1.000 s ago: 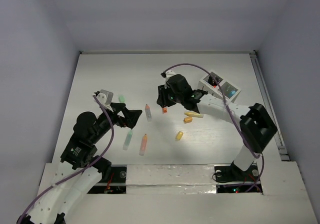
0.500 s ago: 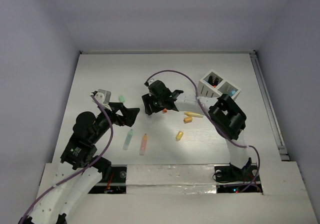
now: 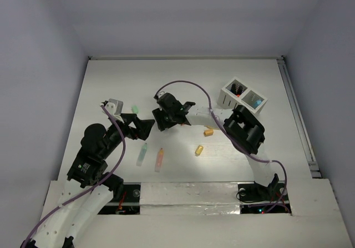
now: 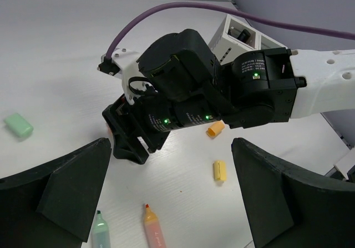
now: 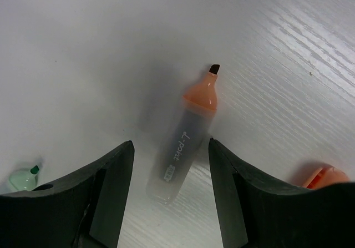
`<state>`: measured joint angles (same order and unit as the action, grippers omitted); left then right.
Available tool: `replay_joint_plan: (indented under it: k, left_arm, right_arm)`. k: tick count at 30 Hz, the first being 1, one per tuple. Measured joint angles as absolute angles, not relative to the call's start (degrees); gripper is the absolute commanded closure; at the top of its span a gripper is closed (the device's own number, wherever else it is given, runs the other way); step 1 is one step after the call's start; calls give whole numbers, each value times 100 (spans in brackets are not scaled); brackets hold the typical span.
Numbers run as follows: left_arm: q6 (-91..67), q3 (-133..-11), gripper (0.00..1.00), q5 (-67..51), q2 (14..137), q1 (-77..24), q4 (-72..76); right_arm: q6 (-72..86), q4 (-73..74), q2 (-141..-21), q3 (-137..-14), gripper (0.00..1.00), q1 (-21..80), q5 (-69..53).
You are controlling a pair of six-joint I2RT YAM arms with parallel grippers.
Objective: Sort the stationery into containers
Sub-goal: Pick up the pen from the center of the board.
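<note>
The highlighter's grey body [image 5: 181, 151] should come between the fingers of my right gripper. My right gripper should stay low over the table and close its fingers across it.
A grey-bodied highlighter [image 5: 186, 137] with an orange tip lies flat on the table. My right gripper [image 5: 171, 148] hangs open just above it, one finger on each side, not touching it. In the top view the right gripper [image 3: 162, 124] hides that highlighter. My left gripper [image 3: 143, 127] is open and holds nothing, a little left of the right one. Between the left gripper's [image 4: 171, 167] fingers lie a green highlighter [image 4: 100, 231], a pink highlighter [image 4: 154, 232] and a yellow cap [image 4: 219, 171]. The white container [image 3: 244, 95] stands at the back right.
A mint cap [image 3: 135, 109] lies behind the left gripper. An orange cap [image 3: 208, 132] sits under the right forearm, with a second orange cap [image 5: 327, 177] at the right wrist view's edge. The right arm's purple cable [image 3: 188, 84] arches over the table's middle.
The right arm has swung left from near the container to above the grey highlighter, and its jaws have widened. The left gripper has stayed put, its jaws slightly narrower.
</note>
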<state>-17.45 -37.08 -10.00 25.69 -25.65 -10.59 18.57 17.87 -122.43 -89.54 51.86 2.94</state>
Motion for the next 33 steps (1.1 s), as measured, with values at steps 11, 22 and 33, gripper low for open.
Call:
replay_joint_plan:
  k: [11,22,33]
  left_arm:
    - [-1745,-3708,12,-982,2563,-2565,-1059]
    - [-1745,-3708,16,-982,2563,-2565,-1059]
    - [-1745,-3708,18,-982,2552,-2565,-1059]
  right_arm:
    - [1791,1874,-12245,-8967,38,5186,580]
    - [1769,1949,-12433,-9253,59,5186,698]
    - [1802,1791,-12348,-9155,81,5186,950]
